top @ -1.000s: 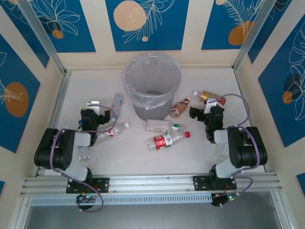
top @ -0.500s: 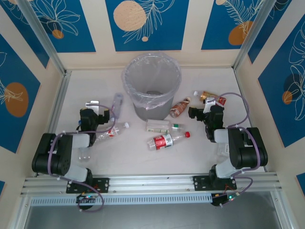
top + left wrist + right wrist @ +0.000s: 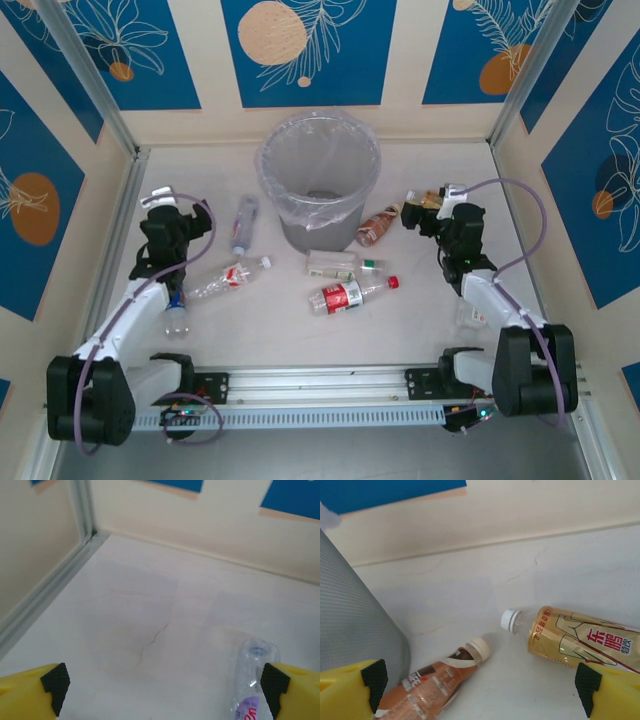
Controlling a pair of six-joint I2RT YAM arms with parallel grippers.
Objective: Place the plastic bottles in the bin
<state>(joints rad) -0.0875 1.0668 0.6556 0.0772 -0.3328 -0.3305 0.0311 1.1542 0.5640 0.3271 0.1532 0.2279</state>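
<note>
My left gripper needs to pull back next, tilt down and lower over the far end of the clear bottle point(image 3: 176, 305) beside the arm, because the bottle is below and back.
The grey bin point(image 3: 320, 195) with its clear bag stands at mid-table; its wall point(image 3: 355, 625) fills the left of the right wrist view. Plastic bottles lie around it. A clear purple-labelled one point(image 3: 242, 222) point(image 3: 251, 682) lies just right of my open left gripper point(image 3: 165, 212) point(image 3: 162, 695). A brown one point(image 3: 378, 225) point(image 3: 432, 690) and a gold one point(image 3: 432, 200) point(image 3: 580, 640) lie just ahead of my open right gripper point(image 3: 430, 212) point(image 3: 480, 692). A red-labelled clear bottle point(image 3: 228, 278), a white-labelled green-capped one point(image 3: 340, 265) and a red-capped one point(image 3: 350, 294) lie nearer the front.
Another clear bottle point(image 3: 176, 320) lies beside the left arm. A metal rail point(image 3: 45, 595) runs along the left wall, and the back wall point(image 3: 520, 525) is close behind the gold bottle. Bare tabletop point(image 3: 150, 620) lies ahead of the left gripper.
Both arms have unfolded and reached up. The left gripper moved mostly up, the right one too. No bottle has moved.
</note>
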